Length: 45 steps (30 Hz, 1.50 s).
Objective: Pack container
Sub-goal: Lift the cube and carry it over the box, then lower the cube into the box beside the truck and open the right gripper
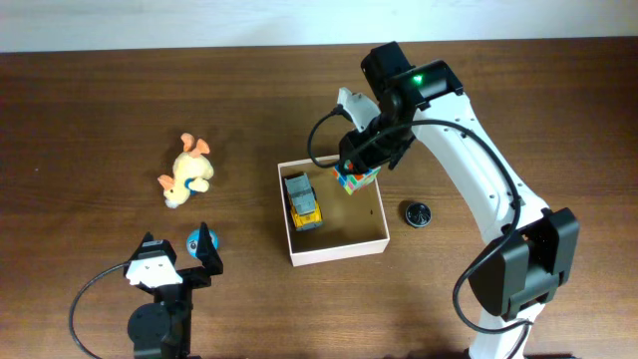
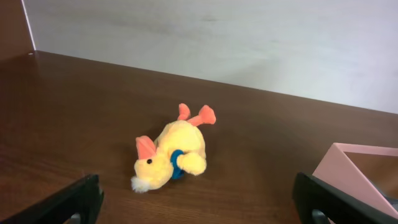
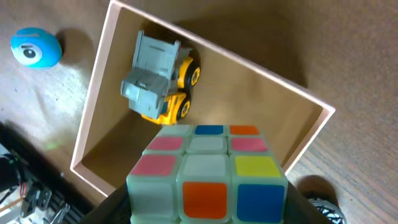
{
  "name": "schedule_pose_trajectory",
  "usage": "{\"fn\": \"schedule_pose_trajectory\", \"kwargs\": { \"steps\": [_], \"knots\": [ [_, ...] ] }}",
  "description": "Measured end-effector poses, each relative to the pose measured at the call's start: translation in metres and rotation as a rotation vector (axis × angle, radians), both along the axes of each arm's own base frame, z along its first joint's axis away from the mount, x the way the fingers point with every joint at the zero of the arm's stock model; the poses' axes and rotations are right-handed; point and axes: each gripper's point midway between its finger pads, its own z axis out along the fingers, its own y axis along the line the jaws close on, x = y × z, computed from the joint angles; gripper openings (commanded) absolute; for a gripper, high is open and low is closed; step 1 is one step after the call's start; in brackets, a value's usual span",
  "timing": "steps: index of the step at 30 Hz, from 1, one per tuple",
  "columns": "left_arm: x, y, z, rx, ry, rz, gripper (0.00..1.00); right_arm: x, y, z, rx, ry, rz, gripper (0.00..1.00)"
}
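The right gripper turns and moves down into the container next, over its bare bottom beside the toy truck, where the cube [image 1: 356, 179] has room, then releases it.
The container [image 1: 337, 247] is a shallow square box with white walls and a tan floor, mid-table; it also fills the right wrist view [image 3: 99, 68]. A yellow and grey toy truck [image 1: 302, 200] lies inside it [image 3: 158, 78]. My right gripper [image 1: 361, 172] is shut on a puzzle cube [image 1: 356, 179] with coloured stickers, held above the box's far right corner; the cube [image 3: 208, 174] hides the fingers in the right wrist view. My left gripper [image 1: 177, 251] stands open near the front left, with nothing between its fingers [image 2: 74, 202]. A yellow plush duck [image 2: 171, 155] lies ahead of it.
The plush duck [image 1: 186, 171] lies left of the box. A small blue ball [image 1: 197, 240] sits by my left gripper and shows in the right wrist view [image 3: 36, 47]. A dark round disc [image 1: 417, 213] lies right of the box. The box's corner [image 2: 357, 171] is at right in the left wrist view.
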Motion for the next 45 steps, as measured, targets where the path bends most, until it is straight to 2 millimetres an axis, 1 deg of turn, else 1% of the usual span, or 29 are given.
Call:
{"fn": "schedule_pose_trajectory", "kwargs": {
  "steps": [3,11,14,17,20,24,29,38,45],
  "knots": [
    [0.0,0.0,0.0,0.0,0.0,0.0,0.99,0.001,0.0,0.0,-0.002,-0.004,-0.006,0.41],
    [0.0,0.0,0.0,0.0,0.0,0.0,0.99,0.006,-0.008,-0.003,-0.053,-0.018,-0.039,0.41],
    [0.0,0.0,0.0,0.0,0.0,0.0,0.99,0.007,-0.009,-0.008,-0.063,-0.013,-0.04,0.41],
    [0.0,0.0,0.0,0.0,0.0,0.0,0.99,0.009,-0.008,-0.02,-0.076,0.01,-0.038,0.41],
    [0.0,0.0,0.0,0.0,0.0,0.0,0.99,0.009,-0.004,-0.042,-0.099,0.055,-0.029,0.41],
    [0.0,0.0,0.0,0.0,0.0,0.0,0.99,0.008,0.005,-0.054,-0.11,0.069,-0.01,0.41],
    [0.0,0.0,0.0,0.0,0.0,0.0,0.99,0.007,0.012,-0.054,-0.108,0.056,0.003,0.41],
    [0.0,0.0,0.0,0.0,0.0,0.0,0.99,0.013,0.001,-0.057,-0.174,0.03,-0.03,0.41],
    [0.0,0.0,0.0,0.0,0.0,0.0,0.99,0.018,0.0,-0.057,-0.184,0.012,-0.048,0.42]
  ]
}}
